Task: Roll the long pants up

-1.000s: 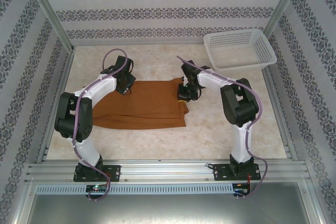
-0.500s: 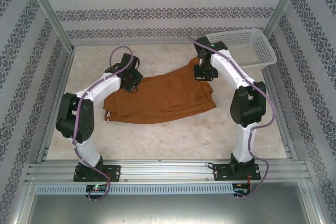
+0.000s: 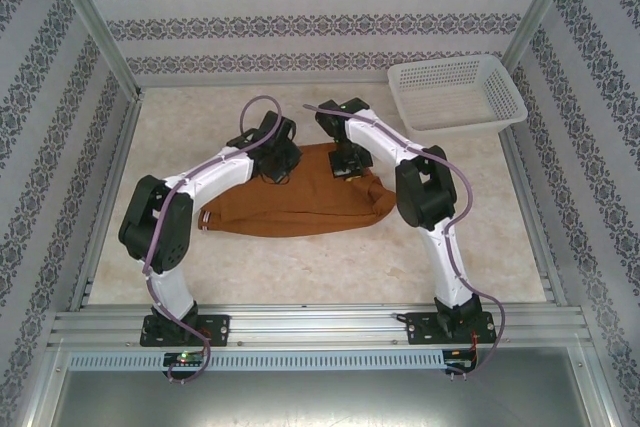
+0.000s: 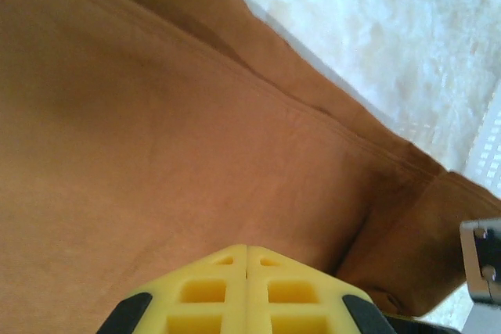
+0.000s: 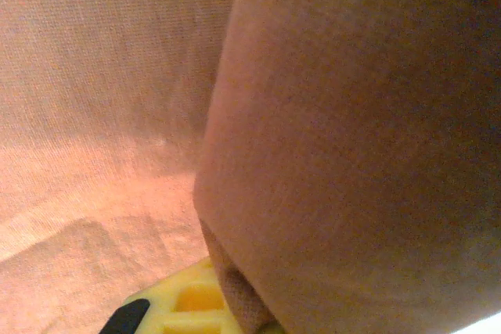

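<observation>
The fold is draped over my right gripper's yellow finger. My right gripper needs to carry it slightly back toward the flat middle of the pants next, then let it go.
The long pants lie as a flattened rust-brown bundle across the middle of the table, their top edge bunched between the two arms. My left gripper is at that top edge. In the left wrist view its yellow fingertips are pressed together, empty, just above the cloth. My right gripper sits just to the right of it, also shut. A thick fold of the pants drapes over its yellow finger and hides the other one.
A white mesh basket stands at the back right corner; its edge appears in the left wrist view. Pale marble tabletop lies bare in front of the pants. Aluminium frame rails border the table.
Both grippers have swung toward each other with the cloth. The right one rose toward the basket, then came back left and folded the right end over. The pants are now shorter and bunched.
</observation>
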